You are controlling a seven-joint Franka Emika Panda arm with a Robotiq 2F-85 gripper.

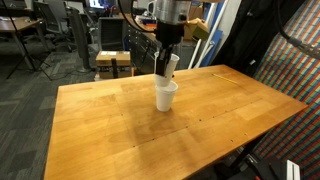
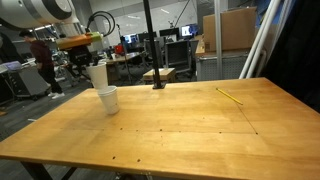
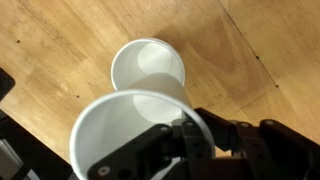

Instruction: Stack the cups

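I will next move my gripper down and lower the held cup into the standing cup's opening (image 1: 167,87) (image 3: 148,60), then let go of the held cup's rim, because its base is over that opening.
A white cup (image 1: 166,96) stands upright on the wooden table (image 1: 120,130); it also shows in the other exterior view (image 2: 108,99) and in the wrist view (image 3: 150,68). My gripper (image 1: 166,62) is shut on the rim of a second white cup (image 1: 171,66), held tilted just above the standing cup. In an exterior view the held cup (image 2: 98,75) hangs right over the standing one. In the wrist view the held cup (image 3: 125,135) fills the lower left, with my gripper (image 3: 185,135) pinching its rim.
A yellow pencil (image 2: 230,96) lies on the table toward its far side. A black pole (image 2: 152,45) stands at the table's back edge. Office chairs and desks (image 1: 60,35) stand behind the table.
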